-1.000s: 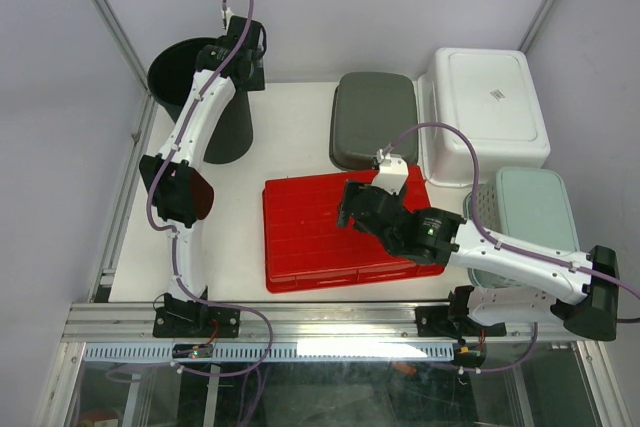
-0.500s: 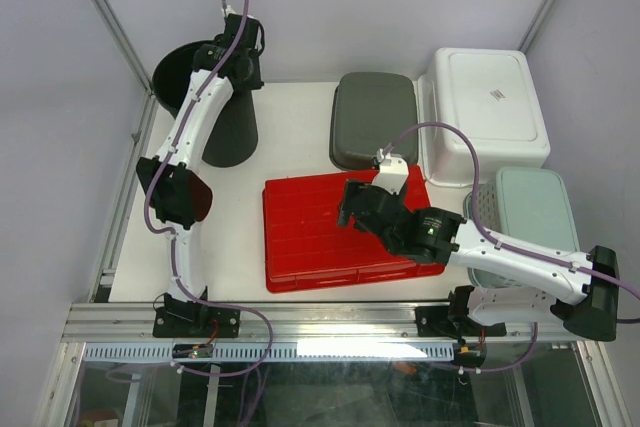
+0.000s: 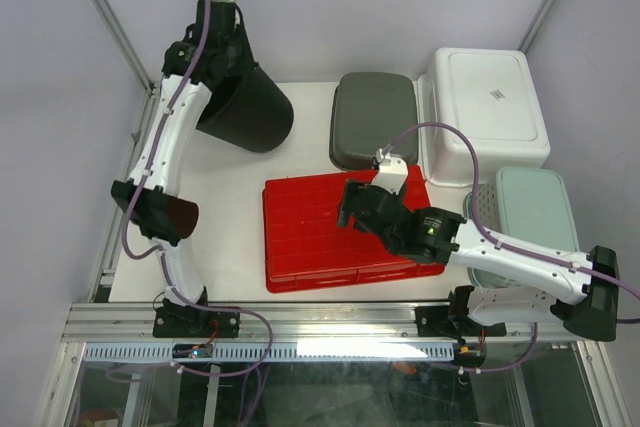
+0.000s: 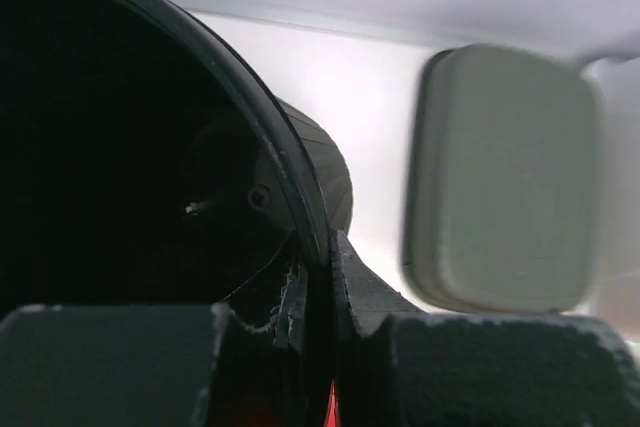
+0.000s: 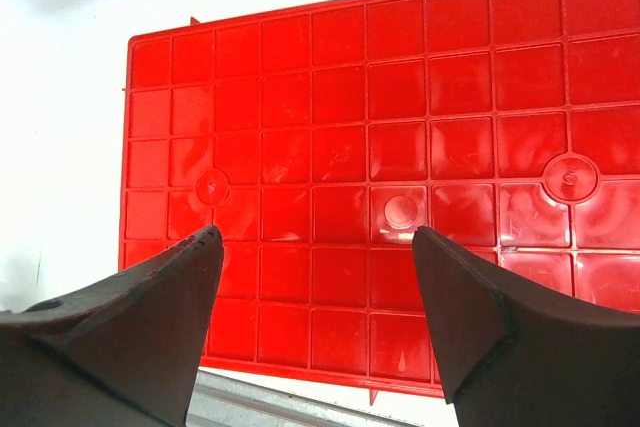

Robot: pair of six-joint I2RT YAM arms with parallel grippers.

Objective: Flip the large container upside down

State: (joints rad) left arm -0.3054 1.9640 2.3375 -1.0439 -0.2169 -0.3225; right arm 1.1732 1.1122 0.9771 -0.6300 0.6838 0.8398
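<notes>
My left gripper will come down and back next, lay the bin sideways on the bare tabletop (image 3: 308, 125) (image 4: 378, 137) beside the grey tub and let go of it, because the bin hangs tipped above that spot.
The large container (image 3: 250, 107) is a black round bin, lifted off the table at the back left and tipped so its base points toward the table's middle. My left gripper (image 3: 220, 59) is shut on its rim. In the left wrist view the rim (image 4: 270, 147) runs down between the two fingers of the gripper (image 4: 318, 287), one inside the dark bin and one outside. My right gripper (image 3: 350, 209) hangs open over a red flat tray (image 3: 310, 232). In the right wrist view its gripper (image 5: 315, 237) has nothing between its fingers, with the red tray (image 5: 380, 147) below.
A grey upside-down tub (image 3: 372, 119) lies at the back middle, also seen as the grey tub (image 4: 500, 177) from the left wrist. A white upside-down tub (image 3: 485, 112) stands at the back right. A pale green lidded basket (image 3: 525, 217) sits at the right edge. Walls enclose the table.
The left gripper closed on the bin's rim, then rose and swung back, lifting and tipping the black bin from upright to strongly tilted. The right arm has not moved.
</notes>
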